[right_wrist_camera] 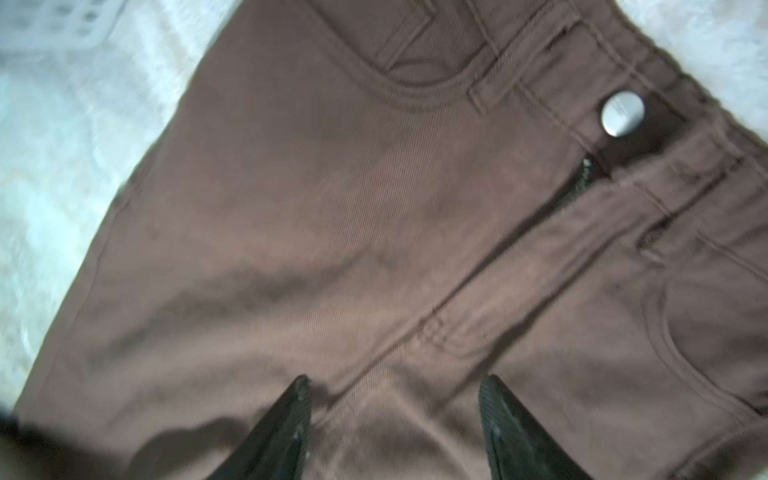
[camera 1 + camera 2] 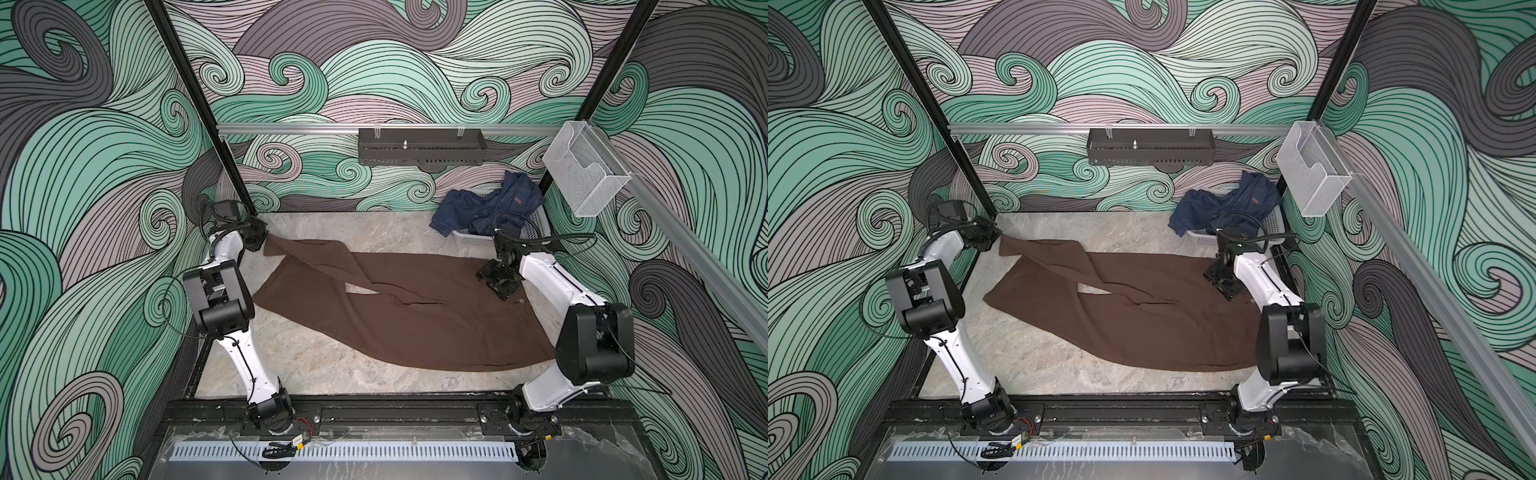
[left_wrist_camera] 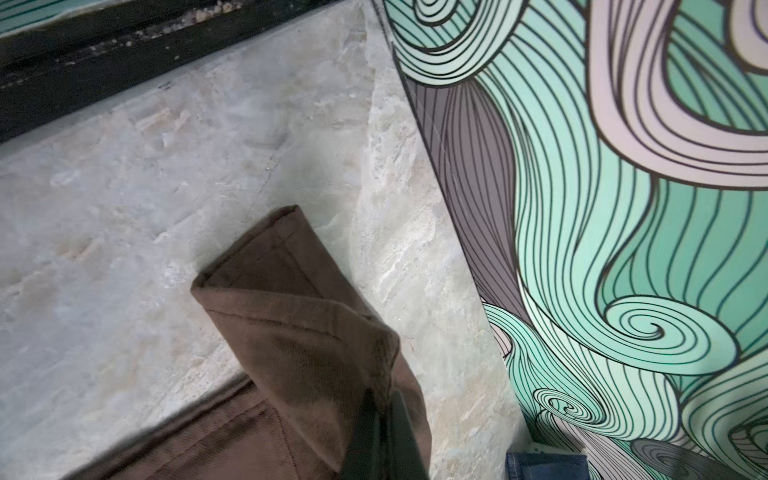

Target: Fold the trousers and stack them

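Observation:
Next, my left gripper draws back toward the near leg and releases the hem end, since the bare tabletop (image 2: 262,269) (image 3: 176,344) beside that leg lies back from my gripper.
The dark brown trousers (image 2: 395,316) (image 2: 1133,320) lie spread across the marble table, waist to the right and legs to the left, with the far leg crossing over toward the back left corner. My left gripper (image 2: 266,243) (image 2: 998,241) (image 3: 384,399) is shut on that leg's hem end (image 3: 299,324), which is held toward the corner, the leg still slack and folded. My right gripper (image 2: 496,284) (image 2: 1221,282) (image 1: 395,382) hovers open over the trousers' front (image 1: 332,208), just below the fly. Nothing is between its fingers. The silver waist button (image 1: 622,113) faces up.
A white basket (image 2: 536,224) at the back right holds dark blue denim garments (image 2: 490,203) that spill over its rim. A black tray (image 2: 419,147) hangs on the rear rail and a clear bin (image 2: 582,170) on the right side rail. The patterned wall (image 3: 582,208) stands close beside the left gripper.

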You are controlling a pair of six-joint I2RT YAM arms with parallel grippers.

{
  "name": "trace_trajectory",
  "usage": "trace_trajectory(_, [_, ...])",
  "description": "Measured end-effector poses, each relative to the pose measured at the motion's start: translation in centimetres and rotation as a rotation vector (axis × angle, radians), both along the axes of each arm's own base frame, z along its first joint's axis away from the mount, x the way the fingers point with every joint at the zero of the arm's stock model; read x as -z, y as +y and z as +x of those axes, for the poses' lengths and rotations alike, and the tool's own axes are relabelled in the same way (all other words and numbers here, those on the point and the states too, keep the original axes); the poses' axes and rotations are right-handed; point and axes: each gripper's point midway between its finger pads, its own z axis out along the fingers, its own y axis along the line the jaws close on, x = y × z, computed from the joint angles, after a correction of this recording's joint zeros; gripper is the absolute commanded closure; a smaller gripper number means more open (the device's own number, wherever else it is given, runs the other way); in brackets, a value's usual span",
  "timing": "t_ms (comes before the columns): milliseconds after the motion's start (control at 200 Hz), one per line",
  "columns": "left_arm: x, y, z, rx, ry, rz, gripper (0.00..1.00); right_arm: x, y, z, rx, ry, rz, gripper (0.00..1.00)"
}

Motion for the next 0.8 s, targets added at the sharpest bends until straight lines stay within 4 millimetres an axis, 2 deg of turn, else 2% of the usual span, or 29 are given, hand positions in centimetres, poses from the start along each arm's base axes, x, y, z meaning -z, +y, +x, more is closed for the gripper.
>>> trace_trajectory(175, [3.3,1.0,-3.0,-0.036,0.07,-0.027,1.0,2.8,-1.1,3.0,0.055,0.011,0.041,0.48])
trace_trajectory(380, [5.3,2.0,-6.9,-0.095,0.117,-0.055,1.0,5.5,-1.4,5.9,0.117,-0.037,0.116,0.5])
trace_trajectory(445, [5.1,2.1,-7.9,-0.109,0.124,-0.053,1.0,6.1,-1.4,6.3,0.129,-0.043,0.122,0.51])
trace_trajectory(535, [4.0,2.5,-8.8,-0.131,0.116,-0.029,1.0,6.7,-1.7,6.6,0.148,-0.038,0.122,0.5])
trace_trajectory(650, [2.3,2.9,-8.7,-0.136,0.083,0.0,1.0,6.9,-2.4,6.7,0.184,-0.029,0.121,0.48])
trace_trajectory(801, [2.1,2.7,-8.5,-0.127,0.077,-0.009,1.0,7.1,-4.7,6.2,0.27,-0.018,0.111,0.48])
